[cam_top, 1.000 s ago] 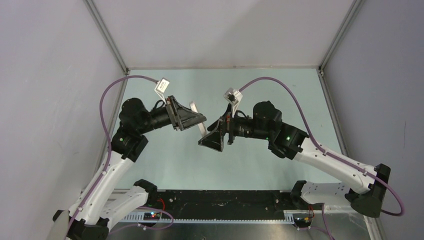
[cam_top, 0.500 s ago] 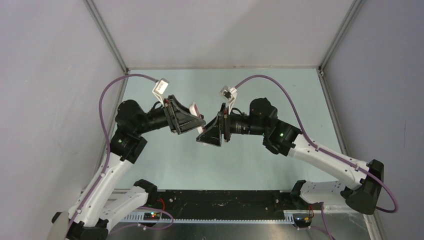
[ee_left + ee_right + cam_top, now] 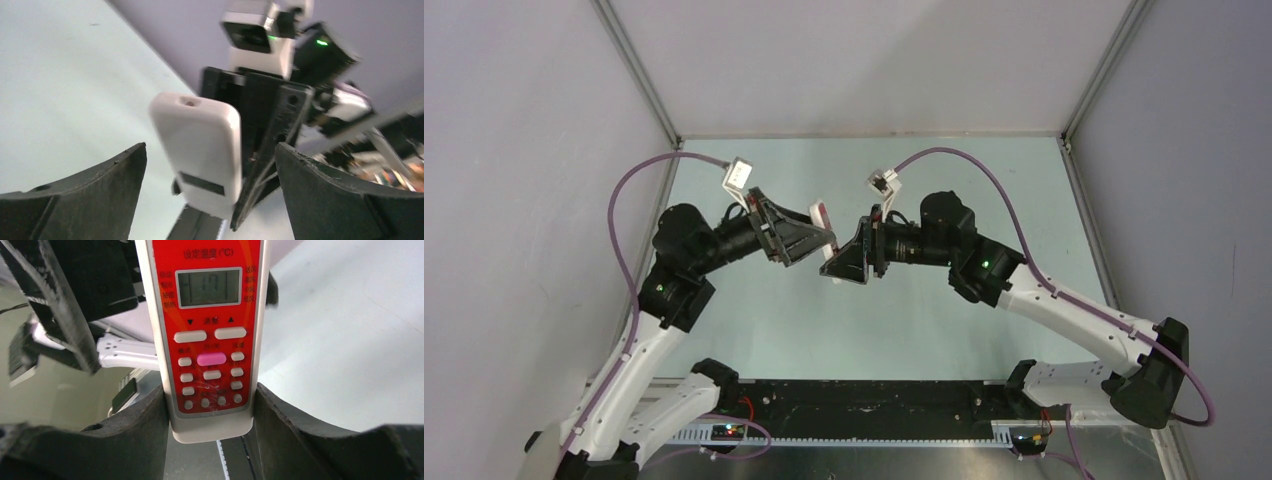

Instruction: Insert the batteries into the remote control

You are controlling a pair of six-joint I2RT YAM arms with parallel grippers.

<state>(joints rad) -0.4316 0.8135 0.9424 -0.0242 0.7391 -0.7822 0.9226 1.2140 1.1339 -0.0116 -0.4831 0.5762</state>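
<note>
To get the remote control onto the table, my right gripper will draw away from my left gripper first, then tilt to point down.
The remote control [image 3: 210, 340] stands upright above the table between both arms, its red front with display and buttons facing the right wrist camera. My right gripper [image 3: 210, 390] is shut on its lower end, one finger on each long side. Its plain white back [image 3: 200, 145] faces the left wrist camera. My left gripper [image 3: 210, 147] is open, its fingers [image 3: 100, 190] standing wide on either side without touching it. From above, only a sliver of the remote control [image 3: 821, 214] shows between the left gripper [image 3: 822, 240] and right gripper [image 3: 836, 262]. The batteries are out of view.
The pale green table [image 3: 904, 330] is boxed in by grey walls with metal corner posts [image 3: 639, 70]. A black rail [image 3: 864, 395] with the arm bases runs along the near edge. Purple cables [image 3: 984, 175] loop above each wrist.
The two grippers have stayed close together at mid-table. My right gripper has shut on the remote control, and my left gripper, which held it before, has opened and let go.
</note>
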